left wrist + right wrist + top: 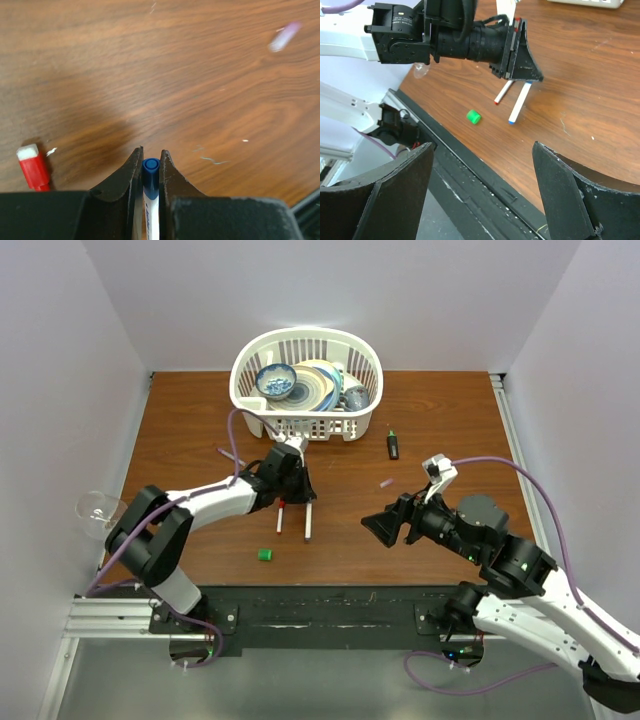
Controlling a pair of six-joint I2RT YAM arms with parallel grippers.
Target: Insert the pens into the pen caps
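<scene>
My left gripper lowers toward the tabletop (307, 506) (114, 145) beside the red-tipped pen next. It then releases the white pen's blue upper end, since that end is still raised off the table.
My left gripper (297, 485) is shut on the upper end of a white pen with blue ends (308, 523). Its round blue end (151, 167) sits between the fingers in the left wrist view, and the barrel (520, 102) slopes down to the table. A second white pen with a red tip (280, 517) lies just left of it (503, 93). A red piece with a white end (33, 167) lies left of the fingers; I cannot tell if it is a loose cap. The green cap (264, 554) lies near the front edge (474, 117). The black marker (393, 445) lies by the basket. My right gripper (378, 527) is open and empty (482, 146).
A white basket (240, 390) holding dishes stands at the back centre. A clear cup (98, 508) sits at the table's left edge. A small pinkish scrap (387, 482) lies mid-table (285, 36). The black front rail (470, 175) runs along the near edge.
</scene>
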